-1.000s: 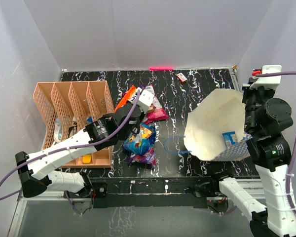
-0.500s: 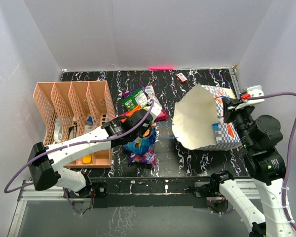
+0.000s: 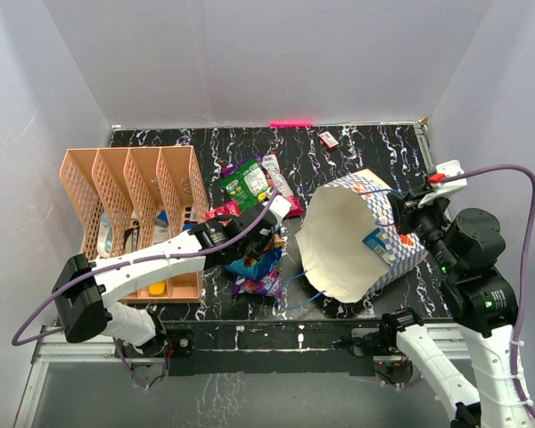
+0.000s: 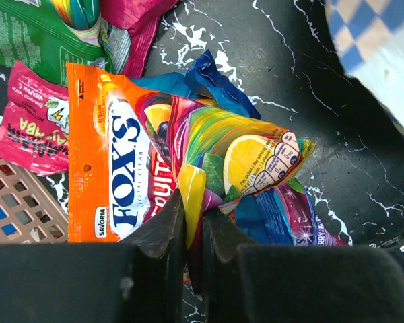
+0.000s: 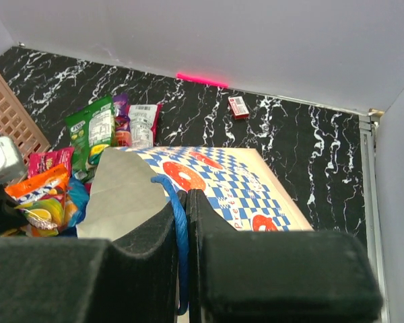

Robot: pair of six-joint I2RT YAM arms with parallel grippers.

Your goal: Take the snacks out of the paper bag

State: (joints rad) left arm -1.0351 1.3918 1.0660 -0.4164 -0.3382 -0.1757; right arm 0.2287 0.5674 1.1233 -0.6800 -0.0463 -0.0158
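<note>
The Fox's packet is just above the blue and purple snacks, clear of the paper bag [image 3: 352, 241]. My left gripper should lower the packet slightly onto them next and release it.
The paper bag [image 3: 352, 241] lies tilted on the table, its white mouth facing front-left, with a blue packet [image 3: 377, 239] inside. My right gripper [image 3: 403, 212] is shut on its blue cord handle [image 5: 180, 215] above the chequered side [image 5: 229, 178]. My left gripper [image 3: 267, 230] is shut on the lower edge of an orange Fox's packet [image 4: 121, 168], over a pile of blue and purple snacks [image 3: 257, 267]. A green packet [image 3: 243, 183] and a pink packet [image 3: 223, 211] lie just behind. The left wrist view also shows the green packet [image 4: 34, 40] and the pink packet [image 4: 37, 118].
The peach lattice organizer [image 3: 129, 192] stands at the left, holding a yellow block [image 3: 157, 287]. A small red-and-white box [image 3: 328, 139] lies at the back. A pink strip [image 3: 290, 123] marks the back wall's foot. The table's right edge is close to the bag.
My right gripper has come down and to the left, and the bag has dropped and tipped toward the front-left. My left gripper has drawn the orange packet toward the front, uncovering the green packet.
</note>
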